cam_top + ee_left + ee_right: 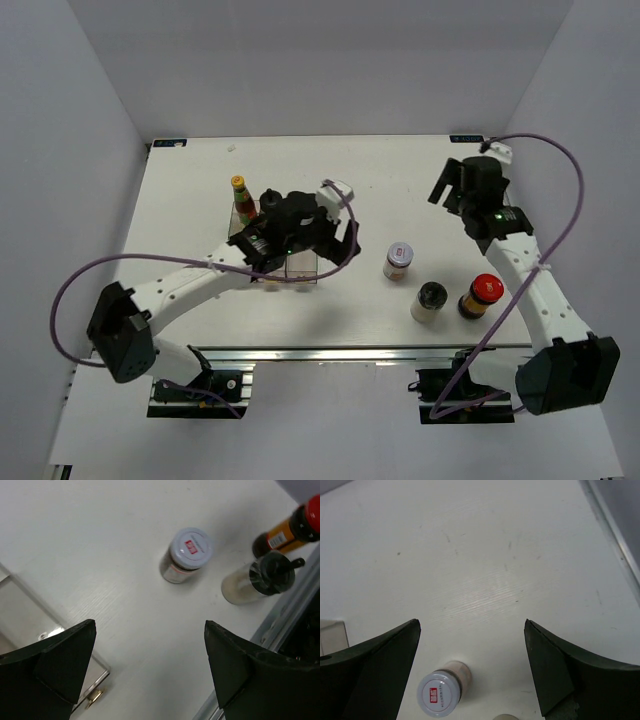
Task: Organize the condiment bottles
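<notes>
I will move my left gripper over and down around the jar's lid (400, 254) next, because the white-lidded jar, nearest outside the tray (300, 272), is to the right in the top view.
A white-lidded jar (398, 260) stands right of centre; it also shows in the left wrist view (187, 555) and the right wrist view (440, 692). A black-lidded shaker (430, 300) (257, 580) and a red-lidded dark jar (480, 296) (292, 530) stand to its right. A slim red sauce bottle (241, 200) stands at the far left of the clear tray (300, 272), with a dark lid (270, 198) beside it. My left gripper (338, 238) (150, 650) is open and empty, over the tray's right edge. My right gripper (447, 190) (472, 650) is open and empty, beyond the jars. The slim sauce bottle is yellow-capped.
The left arm hides most of the tray; its corner shows in the left wrist view (30, 615) and the right wrist view (332, 635). A metal rail (360, 352) runs along the table's near edge. White walls close in the table.
</notes>
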You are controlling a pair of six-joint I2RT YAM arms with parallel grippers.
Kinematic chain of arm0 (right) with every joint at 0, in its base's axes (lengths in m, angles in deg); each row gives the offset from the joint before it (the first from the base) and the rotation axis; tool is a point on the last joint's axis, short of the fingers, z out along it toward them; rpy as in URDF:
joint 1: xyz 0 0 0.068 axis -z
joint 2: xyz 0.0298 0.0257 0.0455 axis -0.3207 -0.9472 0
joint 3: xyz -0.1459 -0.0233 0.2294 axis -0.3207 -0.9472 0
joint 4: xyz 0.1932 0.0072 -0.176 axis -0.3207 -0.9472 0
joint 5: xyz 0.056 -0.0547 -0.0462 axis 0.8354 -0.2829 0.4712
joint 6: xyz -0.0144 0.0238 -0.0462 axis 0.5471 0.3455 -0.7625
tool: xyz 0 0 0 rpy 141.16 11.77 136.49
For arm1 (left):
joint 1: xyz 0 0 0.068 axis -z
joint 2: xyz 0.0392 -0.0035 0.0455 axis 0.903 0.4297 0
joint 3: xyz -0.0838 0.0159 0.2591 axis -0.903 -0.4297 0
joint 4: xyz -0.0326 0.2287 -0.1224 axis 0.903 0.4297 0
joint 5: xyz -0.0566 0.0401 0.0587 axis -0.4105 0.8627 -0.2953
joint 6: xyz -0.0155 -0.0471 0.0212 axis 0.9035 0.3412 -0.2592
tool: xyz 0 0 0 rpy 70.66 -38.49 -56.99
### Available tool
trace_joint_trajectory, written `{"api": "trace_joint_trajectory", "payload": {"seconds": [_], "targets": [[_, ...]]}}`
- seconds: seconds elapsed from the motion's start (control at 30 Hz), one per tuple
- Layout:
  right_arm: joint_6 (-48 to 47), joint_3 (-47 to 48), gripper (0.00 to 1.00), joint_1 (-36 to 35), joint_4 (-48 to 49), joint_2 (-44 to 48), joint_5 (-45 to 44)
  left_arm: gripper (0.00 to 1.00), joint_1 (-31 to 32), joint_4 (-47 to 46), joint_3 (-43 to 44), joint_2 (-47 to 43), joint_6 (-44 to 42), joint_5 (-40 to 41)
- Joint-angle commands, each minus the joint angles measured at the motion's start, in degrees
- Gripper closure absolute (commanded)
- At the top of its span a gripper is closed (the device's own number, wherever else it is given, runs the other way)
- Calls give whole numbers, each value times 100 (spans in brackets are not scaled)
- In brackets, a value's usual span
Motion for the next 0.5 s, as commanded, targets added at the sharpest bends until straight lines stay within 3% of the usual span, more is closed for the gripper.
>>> {"api": "trace_joint_trajectory", "payload": {"seconds": [0.0,0.27,0.47], "targets": [[264,-231,11,639,-170,412,-150,2,535,-311,519,503,-693,-733],[255,-514,11,1292,-47,703,536,2,1373,-468,1320,1840,-1019,-1040],[193,-540,11,1301,-21,676,747,2,1725,-320,1821,2411,-1248,-521]]}}
